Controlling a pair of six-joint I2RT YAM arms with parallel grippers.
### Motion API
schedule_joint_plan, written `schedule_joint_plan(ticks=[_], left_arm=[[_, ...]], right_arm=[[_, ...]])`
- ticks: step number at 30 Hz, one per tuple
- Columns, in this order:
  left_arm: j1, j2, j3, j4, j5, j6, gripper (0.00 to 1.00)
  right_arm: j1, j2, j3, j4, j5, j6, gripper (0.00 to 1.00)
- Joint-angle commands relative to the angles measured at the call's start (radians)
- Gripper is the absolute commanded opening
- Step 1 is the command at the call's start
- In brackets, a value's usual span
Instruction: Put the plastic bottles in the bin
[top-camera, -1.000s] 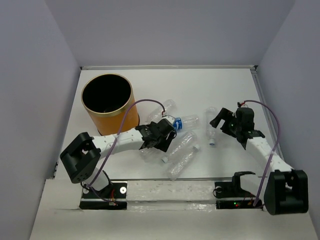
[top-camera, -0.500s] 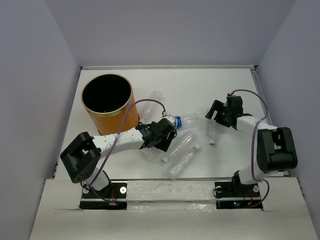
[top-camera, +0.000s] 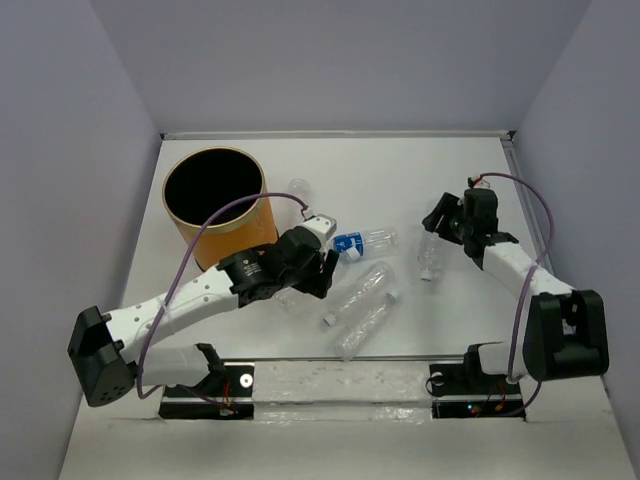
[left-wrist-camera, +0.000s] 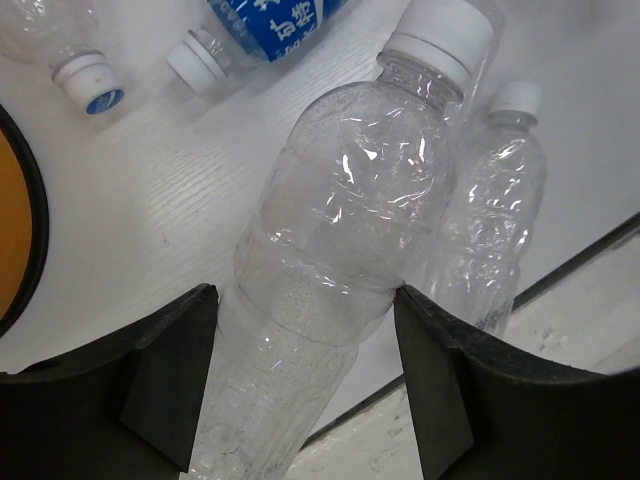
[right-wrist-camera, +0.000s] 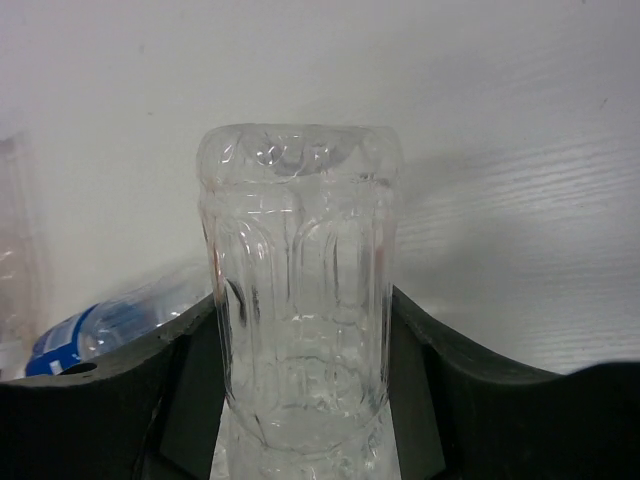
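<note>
My left gripper lifts outward over the bin's rim and releases next, because the orange bin (top-camera: 213, 205) opens at its top and the clear bottle with the white cap hangs beside it.
The orange bin (top-camera: 213, 205) stands at the back left; its base shows in the left wrist view (left-wrist-camera: 20, 230). My left gripper (top-camera: 305, 268) (left-wrist-camera: 305, 330) is shut on a clear bottle (left-wrist-camera: 350, 220) with a white cap, held just right of the bin. My right gripper (top-camera: 437, 222) (right-wrist-camera: 300, 360) is shut on another clear bottle (top-camera: 430, 256) (right-wrist-camera: 300, 280), whose base points up toward the camera. The blue-label bottle (top-camera: 355, 242) (left-wrist-camera: 270, 15) lies between the arms. Two more bottles (top-camera: 365, 290) (top-camera: 362, 325) lie in front.
Another clear bottle (top-camera: 298, 190) (left-wrist-camera: 45, 35) lies beside the bin's right side. The table's front edge (left-wrist-camera: 570, 285) runs just below the loose bottles. Grey walls close in the table on three sides.
My left arm has risen and drawn back left, with its bottle in the fingers. My right gripper has closed on its bottle and shifted it slightly. The bottle by the bin has moved closer to the bin.
</note>
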Motion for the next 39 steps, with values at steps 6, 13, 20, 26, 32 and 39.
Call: schedule_joint_plan(ticks=[6,13,20,26,32,39], left_arm=[[0.038,-0.164,0.272,0.056,-0.086,0.018,0.25],[0.184,-0.161,0.534,0.24,-0.248,0.114,0.25],[0.457,-0.19,0.463,0.41,-0.381,0.173,0.24],[0.609,-0.23,0.28,0.547,-0.358,0.093,0.34],[0.68,-0.306,0.113,0.559,-0.322,0.012,0.99],[0.681,-0.469,0.08,0.455,-0.26,-0.005,0.99]], right_arm=[[0.03,-0.382,-0.085,0.005,-0.025,0.033,0.41],[0.15,-0.532,-0.065,0.004,-0.056,0.093,0.4],[0.416,-0.45,0.04,0.089,0.049,0.099,0.4],[0.634,-0.292,0.256,0.156,0.145,0.024,0.4],[0.769,-0.074,0.502,0.217,0.175,-0.074,0.4],[0.864,0.18,0.833,0.288,0.185,-0.157,0.4]])
